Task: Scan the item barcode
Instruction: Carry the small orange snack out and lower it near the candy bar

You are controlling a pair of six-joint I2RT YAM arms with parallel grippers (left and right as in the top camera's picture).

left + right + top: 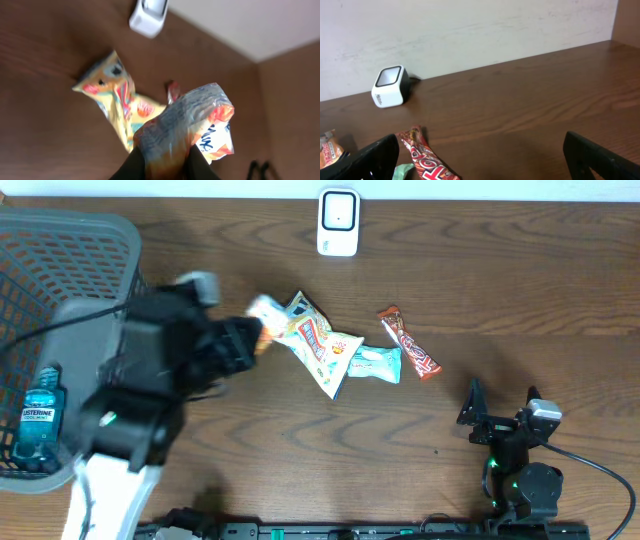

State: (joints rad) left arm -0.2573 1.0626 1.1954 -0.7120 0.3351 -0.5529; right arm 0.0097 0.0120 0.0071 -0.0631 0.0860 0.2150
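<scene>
My left gripper moves past the yellow snack bag and down to release next, since bare table (398, 406) shows there beside the green packet and red candy bar.
My left gripper (256, 336) is shut on a shiny orange-and-white snack packet (185, 125) and holds it above the table, left of the other packets. In the overhead view that packet (266, 309) sticks out past the fingers. The white barcode scanner (338, 222) stands at the table's far edge, its window facing forward; it also shows in the left wrist view (150, 15) and the right wrist view (391, 86). My right gripper (500, 406) rests low at the front right, open, with nothing between its fingers (367, 160).
A yellow snack bag (320, 345), a green packet (377, 363) and a red candy bar (410, 343) lie mid-table. A grey mesh basket (100, 240) at the left holds a blue Listerine bottle (40, 415). A pale wall runs behind the scanner.
</scene>
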